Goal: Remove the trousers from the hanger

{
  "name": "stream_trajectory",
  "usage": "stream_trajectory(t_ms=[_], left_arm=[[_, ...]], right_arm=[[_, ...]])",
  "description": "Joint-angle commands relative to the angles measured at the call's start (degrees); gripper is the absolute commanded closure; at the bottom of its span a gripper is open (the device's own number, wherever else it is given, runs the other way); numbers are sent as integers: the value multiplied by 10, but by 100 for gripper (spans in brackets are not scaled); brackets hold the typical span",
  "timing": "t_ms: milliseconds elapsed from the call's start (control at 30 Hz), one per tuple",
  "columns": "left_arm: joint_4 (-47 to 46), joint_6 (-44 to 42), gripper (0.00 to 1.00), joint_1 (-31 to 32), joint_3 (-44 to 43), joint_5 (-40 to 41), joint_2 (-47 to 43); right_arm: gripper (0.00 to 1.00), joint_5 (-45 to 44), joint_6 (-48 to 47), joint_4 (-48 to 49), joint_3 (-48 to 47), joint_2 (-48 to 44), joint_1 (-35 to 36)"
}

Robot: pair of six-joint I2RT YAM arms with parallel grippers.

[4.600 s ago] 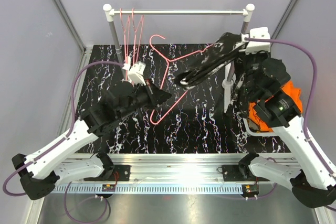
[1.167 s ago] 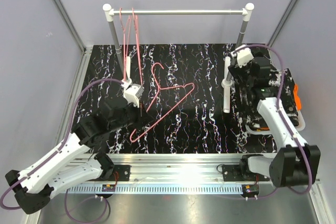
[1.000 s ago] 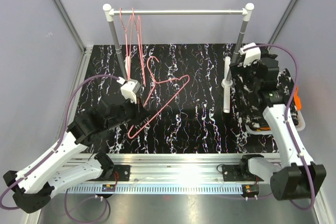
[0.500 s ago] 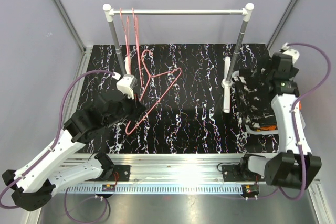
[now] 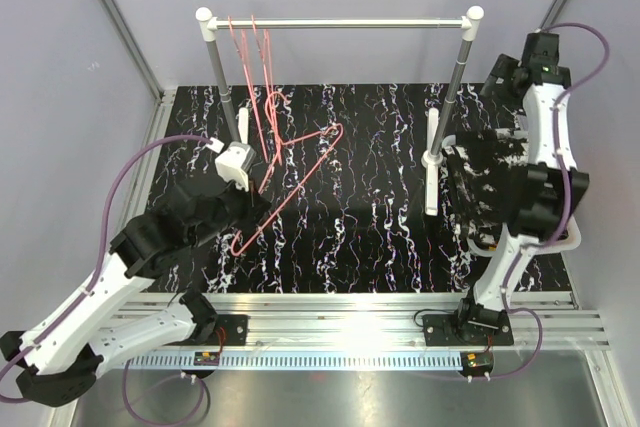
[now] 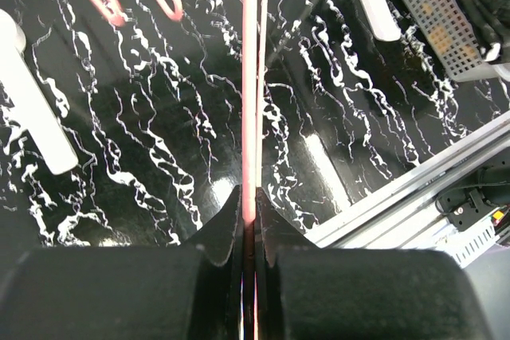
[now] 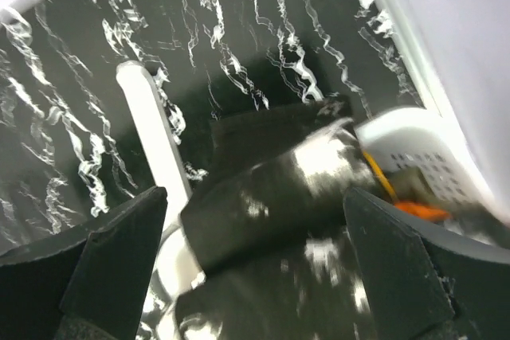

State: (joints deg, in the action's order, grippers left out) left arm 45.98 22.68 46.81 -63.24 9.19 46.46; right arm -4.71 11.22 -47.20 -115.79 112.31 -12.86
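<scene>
My right gripper lowers its open fingers astride the far edge of the black trousers (image 7: 249, 123) next and closes. That edge sticks out past the basket below my gripper.
My left gripper (image 5: 262, 209) (image 6: 249, 201) is shut on the wire of a bare pink hanger (image 5: 300, 172) (image 6: 250, 77). The hanger is held tilted above the table, its hook up near the rack's left end. The black trousers with white markings (image 5: 485, 187) (image 7: 279, 189) lie draped over the white basket (image 5: 572, 237) (image 7: 430, 157) at the right. A bit of orange trousers (image 7: 422, 211) shows inside it. My right gripper (image 5: 503, 75) (image 7: 255, 276) hangs open high above the basket, with nothing between its fingers.
A white clothes rack (image 5: 340, 23) spans the back of the table, with several empty pink hangers (image 5: 250, 57) at its left end. Its white feet (image 5: 432, 162) (image 7: 151, 125) rest on the black marbled table (image 5: 380, 227). Grey walls enclose the cell.
My right arm came down to the basket and swung to the far right, leaving the black trousers on it. My left gripper carried the hanger slightly down and left.
</scene>
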Motion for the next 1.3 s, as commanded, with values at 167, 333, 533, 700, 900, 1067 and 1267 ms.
stream_trajectory(t_ms=[167,333,533,700,900,1067,1267], left_arm=[[-54,-29,100,1,17,-36,9],[-55,-33,100,0,23,-42,21],[-49,-43,100,-2,21,-36,28],[-46,-46,100,-7,22,-29,29],[-48,-47,100,-15,25,-29,27],[-48,-48,100,-20,29,-31,27],[-53,-49,100,-29,35,-39,26]], right_arm=[[1,96,-80,-162,-235,226,1],[1,65,-102,-185,-274,309,8],[2,4,-144,-193,-275,391,23],[15,-21,-156,-213,-313,454,37],[63,40,-163,-200,-320,443,34],[100,119,-154,-192,-336,429,27],[100,55,-122,-79,-242,300,20]])
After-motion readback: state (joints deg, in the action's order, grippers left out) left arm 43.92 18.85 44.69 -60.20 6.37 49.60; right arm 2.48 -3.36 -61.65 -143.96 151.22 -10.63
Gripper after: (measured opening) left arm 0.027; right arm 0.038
